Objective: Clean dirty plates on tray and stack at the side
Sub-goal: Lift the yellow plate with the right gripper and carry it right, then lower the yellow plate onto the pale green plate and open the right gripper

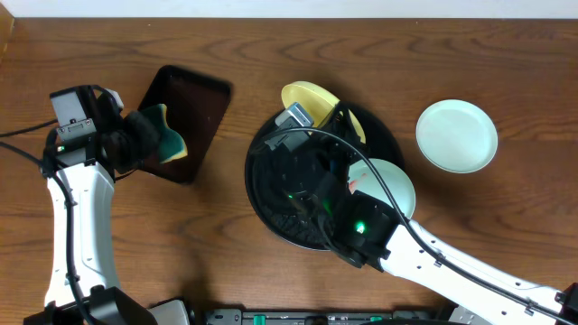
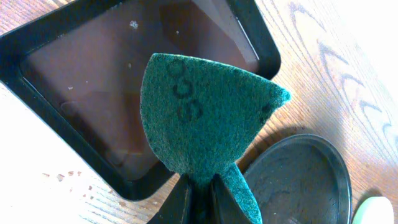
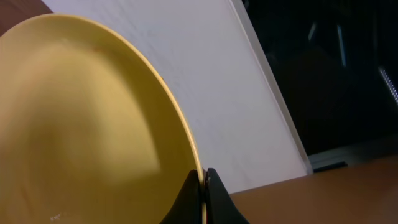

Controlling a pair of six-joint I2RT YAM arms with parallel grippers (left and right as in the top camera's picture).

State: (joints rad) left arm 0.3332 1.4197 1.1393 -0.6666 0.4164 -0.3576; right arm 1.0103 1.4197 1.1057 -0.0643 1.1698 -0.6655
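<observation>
My right gripper is holding the yellow plate and should next swing to the right in the overhead view, above the unmarked mint-blue plate, lower the yellow plate flat and let go of it.
My right gripper is shut on the rim of the pale yellow plate and holds it tilted up over the far side of the round black tray; the plate also shows in the overhead view. One mint-blue plate lies on the tray's right side, partly under my right arm. The other mint-blue plate lies on the table to the right. My left gripper is shut on a green and yellow sponge, held over the rectangular dark tray; the sponge also shows in the overhead view.
The rectangular dark tray lies at the left of the table. The round black tray shows at the lower right of the left wrist view. A white wall runs along the table's far edge.
</observation>
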